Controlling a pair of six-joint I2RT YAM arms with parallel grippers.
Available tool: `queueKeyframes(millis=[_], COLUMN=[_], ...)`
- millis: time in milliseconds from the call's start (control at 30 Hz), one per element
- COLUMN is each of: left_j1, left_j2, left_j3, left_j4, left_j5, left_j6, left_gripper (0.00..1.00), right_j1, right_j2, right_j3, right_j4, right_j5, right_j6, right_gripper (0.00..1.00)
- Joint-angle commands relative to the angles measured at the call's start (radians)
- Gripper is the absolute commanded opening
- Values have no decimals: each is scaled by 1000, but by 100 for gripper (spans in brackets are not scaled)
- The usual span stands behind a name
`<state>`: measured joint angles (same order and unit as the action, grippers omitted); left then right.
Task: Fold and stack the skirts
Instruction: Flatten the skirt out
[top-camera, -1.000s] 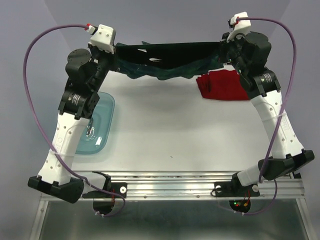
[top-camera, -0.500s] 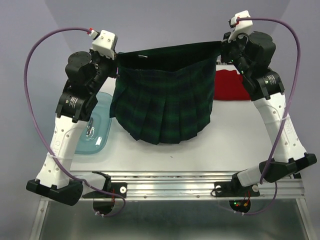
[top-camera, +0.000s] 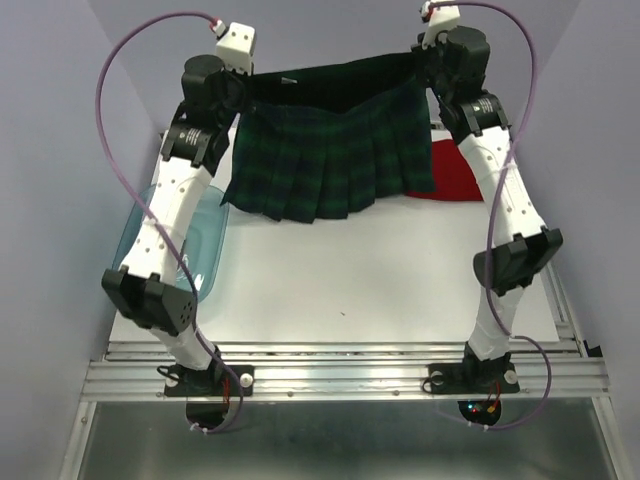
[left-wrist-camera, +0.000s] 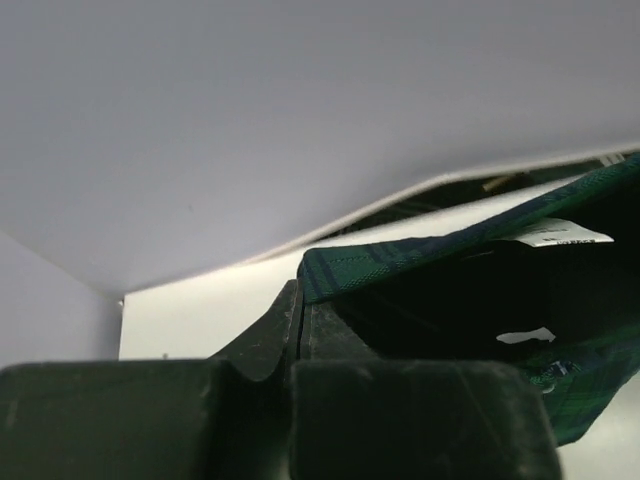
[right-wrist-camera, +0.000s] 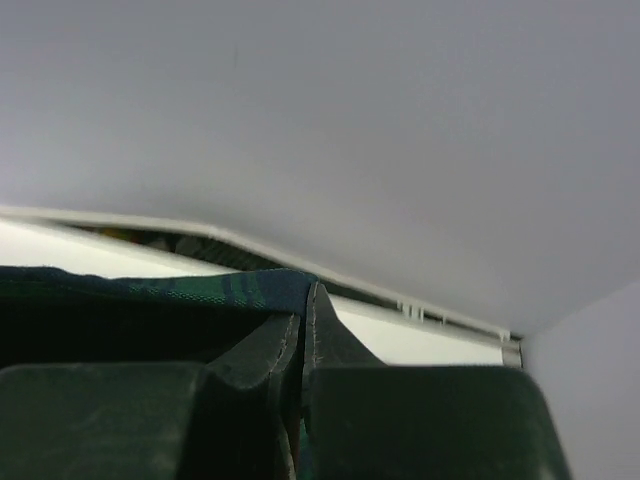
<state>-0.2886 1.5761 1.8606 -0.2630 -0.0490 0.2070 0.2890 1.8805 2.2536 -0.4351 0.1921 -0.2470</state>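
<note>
My left gripper will next move the waistband it holds down and back to the bare tabletop (top-camera: 262, 262) beside the tub, and it will release it there.
The plaid skirt (top-camera: 330, 155) hangs stretched by its waistband between my two grippers, high over the far part of the table, its pleated hem just above the surface. My left gripper (top-camera: 243, 88) is shut on the waistband's left end, and the plaid cloth (left-wrist-camera: 400, 262) shows at its fingertips in the left wrist view. My right gripper (top-camera: 428, 72) is shut on the right end, with the plaid waistband (right-wrist-camera: 200, 288) pinched there in the right wrist view. The red skirt (top-camera: 458, 170) lies folded on the table at the far right, partly hidden behind the plaid skirt and right arm.
A translucent teal plastic tub (top-camera: 205, 235) sits at the left side of the white table (top-camera: 340, 280), partly under the left arm. A white label (left-wrist-camera: 560, 235) shows inside the waistband. Grey walls close in behind and on both sides.
Both arms have sunk slightly and stretched toward the back, carrying the plaid skirt. It went from a bunched strip to hanging open, then moved farther back and slightly lower.
</note>
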Motion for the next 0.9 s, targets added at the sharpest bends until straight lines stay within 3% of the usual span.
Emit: queueKeyframes(millis=[0, 100, 200, 333, 567, 667, 767, 867], left_j1=[66, 84, 104, 134, 135, 135, 135, 135], left_j2=[112, 243, 300, 240, 56, -17, -92, -132], left_j3=[254, 426, 462, 231, -410, -610, -745, -816], left_j4=[212, 275, 350, 510, 519, 484, 440, 391], left_j5=[-78, -81, -91, 7, 168, 214, 241, 264], left_j6=[3, 0, -20, 1, 63, 75, 84, 89], left_gripper=[0, 0, 0, 0, 0, 0, 0, 0], right_j1=[-30, -30, -30, -30, -30, -30, -30, -30], right_j2=[153, 195, 192, 163, -19, -82, -190, -270], right_j3=[288, 267, 158, -26, -581, -777, -939, -1000], right_j4=[261, 501, 658, 725, 641, 569, 549, 504], right_j5=[96, 107, 95, 38, -256, -290, -302, -329], right_j6=[-58, -54, -25, 3, 17, 12, -3, -12], right_gripper=[1, 1, 1, 1, 1, 1, 1, 1])
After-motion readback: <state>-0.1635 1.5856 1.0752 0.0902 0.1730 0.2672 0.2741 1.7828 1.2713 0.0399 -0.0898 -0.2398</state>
